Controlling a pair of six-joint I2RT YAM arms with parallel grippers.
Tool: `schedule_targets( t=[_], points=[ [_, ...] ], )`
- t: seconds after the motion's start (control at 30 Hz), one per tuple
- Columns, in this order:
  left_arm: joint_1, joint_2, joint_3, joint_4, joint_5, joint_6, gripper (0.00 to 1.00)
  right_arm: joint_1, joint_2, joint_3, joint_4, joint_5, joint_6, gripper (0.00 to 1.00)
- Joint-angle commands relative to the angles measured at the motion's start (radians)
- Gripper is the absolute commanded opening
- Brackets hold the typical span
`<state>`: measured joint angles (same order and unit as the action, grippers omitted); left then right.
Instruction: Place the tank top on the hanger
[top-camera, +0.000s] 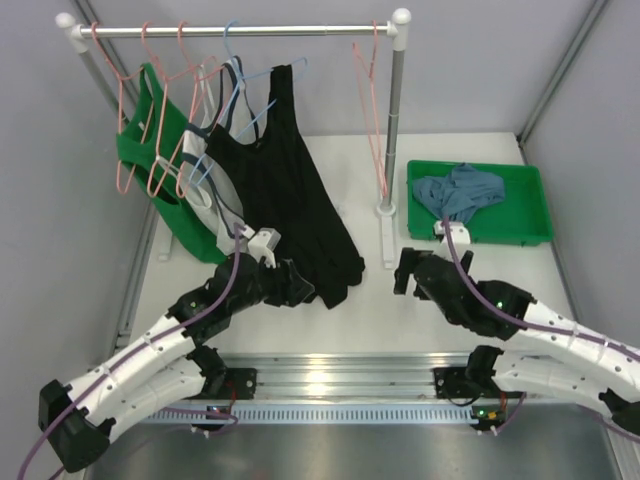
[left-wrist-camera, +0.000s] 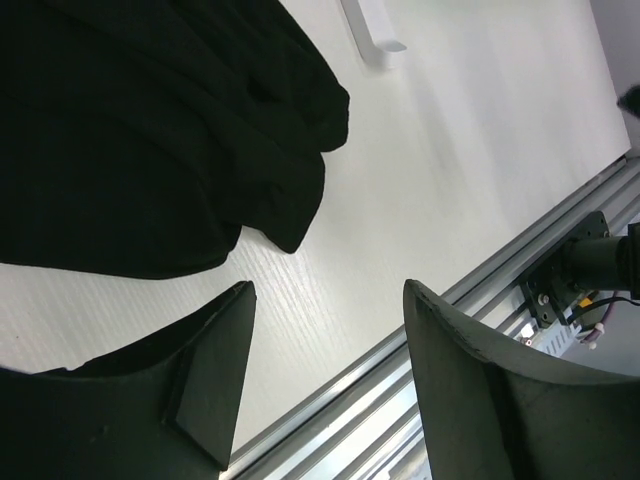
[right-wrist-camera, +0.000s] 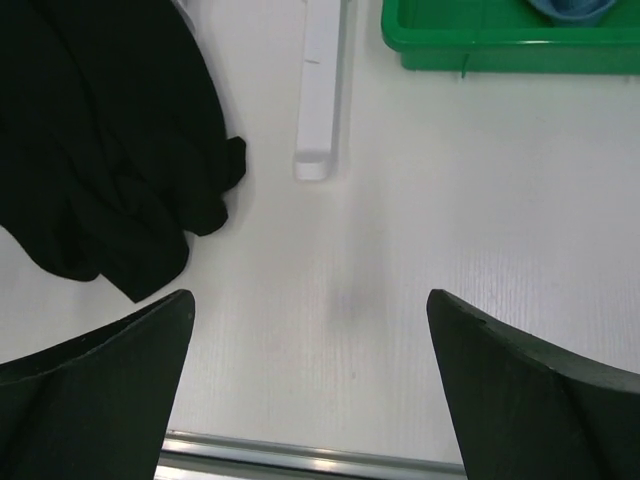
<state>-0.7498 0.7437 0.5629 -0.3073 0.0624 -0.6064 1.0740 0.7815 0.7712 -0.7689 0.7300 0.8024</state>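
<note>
The tank top's near edge is bunched up in the tray (top-camera: 530, 205), so my right gripper will move outward, turn and come down onto that fold.
The dusty blue-teal tank top (top-camera: 458, 192) lies crumpled in the green tray (top-camera: 530, 205) at the right; a sliver of it shows at the top edge of the right wrist view (right-wrist-camera: 570, 8). The empty salmon-pink hanger (top-camera: 372, 100) hangs alone at the right end of the rail. My left gripper (top-camera: 295, 285) is open and empty (left-wrist-camera: 328, 290), low over the table beside the black top's hem. My right gripper (top-camera: 408, 270) is open and empty (right-wrist-camera: 310, 298), over bare table in front of the tray.
The rail (top-camera: 240, 30) carries a green top (top-camera: 150, 140), a white top and a long black tank top (top-camera: 290, 190) on other hangers. The black hem pools on the table (left-wrist-camera: 150, 150) (right-wrist-camera: 100, 160). The rack's white foot (right-wrist-camera: 318, 90) stands between the arms.
</note>
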Motion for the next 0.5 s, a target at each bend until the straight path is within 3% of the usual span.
schedule_targets(
  t=[0.0, 0.03, 0.07, 0.27, 0.47],
  points=[
    [-0.003, -0.006, 0.058, 0.031, 0.007, 0.026, 0.66, -0.164, 0.059, 0.088, 0.063, -0.122, -0.089, 1.0],
    [-0.003, -0.006, 0.061, 0.033, 0.007, 0.031, 0.66, -0.23, 0.071, 0.088, 0.086, -0.183, -0.136, 1.0],
    [-0.005, 0.0, 0.066, 0.03, 0.008, 0.036, 0.66, -0.376, 0.074, 0.085, 0.109, -0.308, -0.158, 1.0],
    [-0.003, 0.011, 0.107, 0.01, 0.039, 0.057, 0.66, -0.829, 0.215, 0.186, 0.178, -0.585, -0.244, 1.0],
    [-0.005, 0.014, 0.138, -0.001, 0.076, 0.066, 0.66, -1.017, 0.536, 0.422, 0.218, -0.577, -0.246, 0.98]
  ],
)
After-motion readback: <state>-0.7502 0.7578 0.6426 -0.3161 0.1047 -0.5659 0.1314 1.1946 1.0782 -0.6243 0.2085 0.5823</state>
